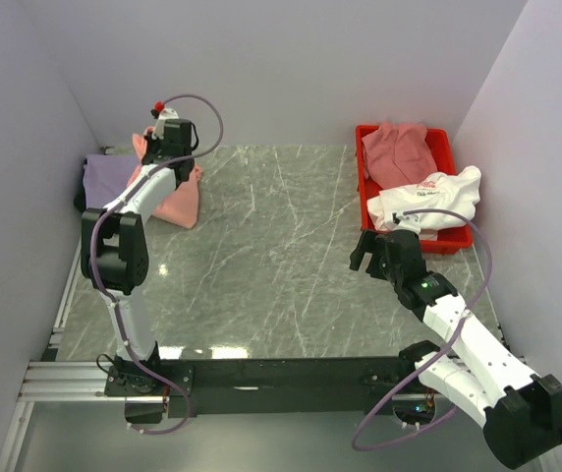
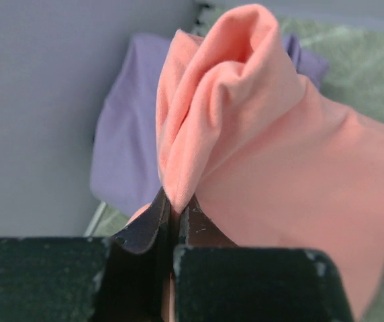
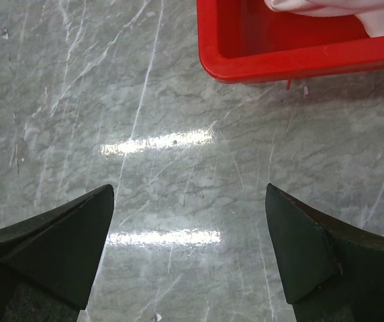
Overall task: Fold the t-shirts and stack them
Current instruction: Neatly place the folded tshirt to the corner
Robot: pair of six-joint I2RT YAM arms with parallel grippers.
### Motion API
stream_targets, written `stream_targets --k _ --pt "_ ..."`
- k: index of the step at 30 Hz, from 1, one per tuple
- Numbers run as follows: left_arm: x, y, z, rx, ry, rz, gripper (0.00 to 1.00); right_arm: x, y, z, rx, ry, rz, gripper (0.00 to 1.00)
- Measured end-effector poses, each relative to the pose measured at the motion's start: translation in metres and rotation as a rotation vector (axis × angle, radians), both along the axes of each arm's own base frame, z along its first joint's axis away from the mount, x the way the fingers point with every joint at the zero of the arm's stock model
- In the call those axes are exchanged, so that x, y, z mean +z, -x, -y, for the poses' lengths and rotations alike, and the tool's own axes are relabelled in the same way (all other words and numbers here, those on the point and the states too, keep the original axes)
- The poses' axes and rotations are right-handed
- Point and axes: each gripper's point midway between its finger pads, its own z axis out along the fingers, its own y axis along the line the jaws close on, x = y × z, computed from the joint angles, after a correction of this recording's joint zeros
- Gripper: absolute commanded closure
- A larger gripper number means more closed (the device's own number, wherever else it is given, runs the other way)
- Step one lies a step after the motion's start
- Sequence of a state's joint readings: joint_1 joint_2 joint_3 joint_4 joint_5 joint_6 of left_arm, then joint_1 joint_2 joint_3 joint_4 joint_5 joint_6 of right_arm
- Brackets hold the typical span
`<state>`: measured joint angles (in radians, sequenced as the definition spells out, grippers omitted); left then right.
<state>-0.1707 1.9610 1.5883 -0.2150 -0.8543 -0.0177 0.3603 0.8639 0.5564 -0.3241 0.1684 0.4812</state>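
Observation:
The robot's left gripper needs to lift outward toward the wall next and then come down to the lavender t-shirt's wall-side edge, because the salmon-pink t-shirt hangs off the lavender one.
My left gripper is shut on a bunched edge of the salmon-pink t-shirt at the far left of the table, lifting that edge. A lavender t-shirt lies folded under and beside it, against the left wall. A dusty rose t-shirt and a white t-shirt with small red print lie in the red bin at the far right. My right gripper hangs open over bare table just in front of the bin.
White walls close in the table on the left, back and right. The marble tabletop stretches between the arms. A black rail with both arm bases runs along the near edge.

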Motion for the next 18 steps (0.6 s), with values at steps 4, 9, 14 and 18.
stream_targets --k 4,9,14,18 --pt "0.025 -0.01 -0.007 -0.003 -0.029 0.043 0.99 -0.001 0.0 0.001 -0.003 0.003 -0.003 0.0" --pt "0.033 -0.012 -0.007 -0.023 -0.048 0.037 0.99 -0.001 0.0 0.001 -0.003 0.003 -0.004 0.0" --pt "0.041 -0.014 -0.005 -0.049 -0.045 0.04 0.99 -0.002 0.0 0.001 -0.003 0.004 -0.008 0.0" --pt "0.058 -0.015 -0.002 -0.068 -0.03 0.069 0.99 -0.002 0.0 0.0 0.001 0.002 -0.008 0.0"
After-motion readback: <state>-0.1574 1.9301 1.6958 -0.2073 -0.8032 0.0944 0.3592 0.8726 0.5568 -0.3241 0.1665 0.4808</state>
